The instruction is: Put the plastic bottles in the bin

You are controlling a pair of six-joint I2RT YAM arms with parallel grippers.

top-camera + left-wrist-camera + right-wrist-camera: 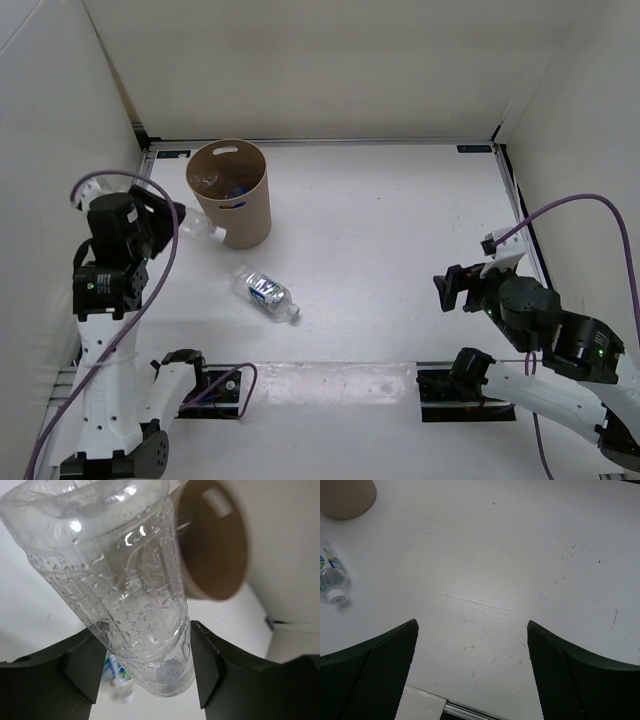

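Observation:
The clear plastic bottle (205, 231) is still outside the bin, so my left gripper should next move up and outward, then over the bin's opening (227, 175) to let go of it.
The tan-brown bin (250, 205) stands at the back left. A clear bottle (212, 181) and something blue (238, 190) lie inside it. My left gripper (172, 222) is shut on a clear plastic bottle (205, 231) just left of the bin's near side. In the left wrist view this wet, label-free bottle (125, 580) fills the space between the fingers (210, 665), with the bin's mouth (215, 545) beyond. A blue-labelled bottle (267, 291) lies on the table; it also shows in the right wrist view (331, 577). My right gripper (455, 288) is open and empty. No orange bottle shows.
White walls enclose the table on the left, back and right. A metal rail (330, 368) runs along the near edge between the arm bases. The bin's base (345, 497) shows in the right wrist view's top left corner.

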